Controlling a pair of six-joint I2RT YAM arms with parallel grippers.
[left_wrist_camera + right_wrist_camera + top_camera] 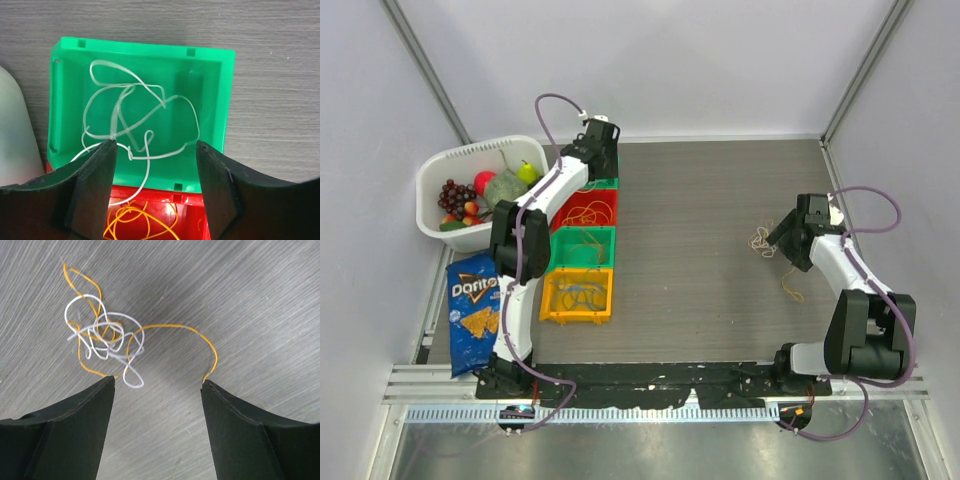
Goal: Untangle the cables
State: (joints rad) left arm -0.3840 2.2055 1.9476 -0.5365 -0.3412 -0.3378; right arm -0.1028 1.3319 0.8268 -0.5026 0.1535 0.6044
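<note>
The white loop sticking out from the tangle is clear of the tangle's crossings. I need to lower my right gripper to the left in the top view next, onto the loop.
A white cable (135, 115) lies looped in a green bin (145, 47); one end trails over the near wall into the red bin (190, 200), which holds an orange cable (135, 220). My left gripper (156, 147) hangs open above these bins at the far end of the bin row (600, 135), holding nothing. On the right of the table lies a tangle of white and orange cables (102, 335) (760, 240). My right gripper (157, 381) stands open just short of the tangle, nothing between its fingers. An orange strand (210, 350) runs to its right fingertip.
Further bins follow in the row: a green bin (582, 248) and a yellow bin (578, 295) with cords inside. A white basket of fruit (440, 185) stands at the far left, a blue Doritos bag (473, 310) in front of it. The tail of the tangle's orange strand (790, 285) lies near the right arm.
</note>
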